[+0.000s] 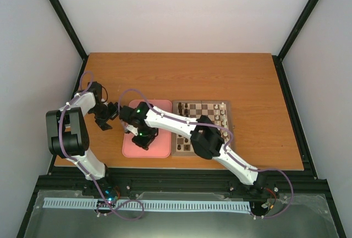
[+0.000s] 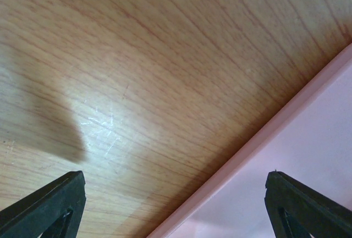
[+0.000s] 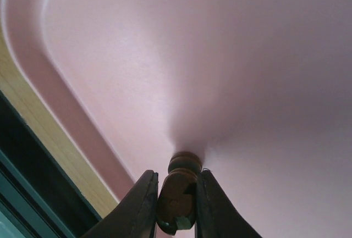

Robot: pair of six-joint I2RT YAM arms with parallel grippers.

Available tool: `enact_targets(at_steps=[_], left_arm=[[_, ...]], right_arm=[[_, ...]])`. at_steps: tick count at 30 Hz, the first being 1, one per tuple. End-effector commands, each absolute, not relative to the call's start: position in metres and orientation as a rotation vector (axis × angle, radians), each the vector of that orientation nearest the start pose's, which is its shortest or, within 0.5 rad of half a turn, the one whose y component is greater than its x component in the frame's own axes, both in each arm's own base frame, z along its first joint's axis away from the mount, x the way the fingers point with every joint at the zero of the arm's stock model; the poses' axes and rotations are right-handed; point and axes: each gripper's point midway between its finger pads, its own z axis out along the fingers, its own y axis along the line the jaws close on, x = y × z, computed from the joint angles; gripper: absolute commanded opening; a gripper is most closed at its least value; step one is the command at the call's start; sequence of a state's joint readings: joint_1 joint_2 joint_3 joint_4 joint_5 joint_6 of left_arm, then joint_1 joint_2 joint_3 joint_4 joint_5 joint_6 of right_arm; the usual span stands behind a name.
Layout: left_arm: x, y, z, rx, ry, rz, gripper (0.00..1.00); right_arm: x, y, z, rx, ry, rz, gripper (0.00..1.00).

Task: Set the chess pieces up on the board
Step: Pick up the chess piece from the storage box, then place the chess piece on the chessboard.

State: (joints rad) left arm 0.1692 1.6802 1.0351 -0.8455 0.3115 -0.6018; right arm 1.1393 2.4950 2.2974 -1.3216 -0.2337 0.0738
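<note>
My right gripper lifts, crosses to the right in the top view and lowers onto the board square by the board's near corner next. Dark pieces line that side of the board.
In the right wrist view my right gripper is shut on a dark brown chess piece, whose ringed end meets the floor of the pink tray. From above, that gripper hangs over the tray's near left part. The board lies just right of the tray, with dark chess pieces along its left side and cream ones along its right. My left gripper stands open and empty, left of the tray. Its fingers straddle the tray's rim.
The wooden table runs out behind and to both sides of tray and board. A black frame rail lies just past the table's near edge, close to the tray's corner. My right arm crosses over the board's near right corner.
</note>
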Motion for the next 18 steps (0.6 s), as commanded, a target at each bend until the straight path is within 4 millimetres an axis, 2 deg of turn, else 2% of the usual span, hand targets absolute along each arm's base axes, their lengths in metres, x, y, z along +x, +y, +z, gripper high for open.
enact_targets(at_steps=[1, 4, 10, 12, 18], left_arm=[[0.310, -0.001, 0.051, -1.099, 2.843, -0.516, 1.00], [0.310, -0.002, 0.051, -1.103, 2.842, -0.521, 1.00], [0.311, -0.002, 0.049, -1.108, 2.841, -0.534, 1.00], [0.312, -0.003, 0.048, -1.110, 2.843, -0.534, 1.00], [0.312, -0.003, 0.047, -1.113, 2.848, -0.536, 1.00]], right_arm=[[0.198, 0.446, 0.085, -1.502, 2.760, 0.294, 0.07], [0.208, 0.421, 0.109, -1.409, 2.781, 0.248, 0.07], [0.199, 0.365, 0.114, -1.272, 2.907, 0.155, 0.08], [0.194, 0.352, 0.113, -1.217, 2.938, 0.142, 0.07], [0.191, 0.331, 0.114, -1.011, 2.956, 0.129, 0.07]])
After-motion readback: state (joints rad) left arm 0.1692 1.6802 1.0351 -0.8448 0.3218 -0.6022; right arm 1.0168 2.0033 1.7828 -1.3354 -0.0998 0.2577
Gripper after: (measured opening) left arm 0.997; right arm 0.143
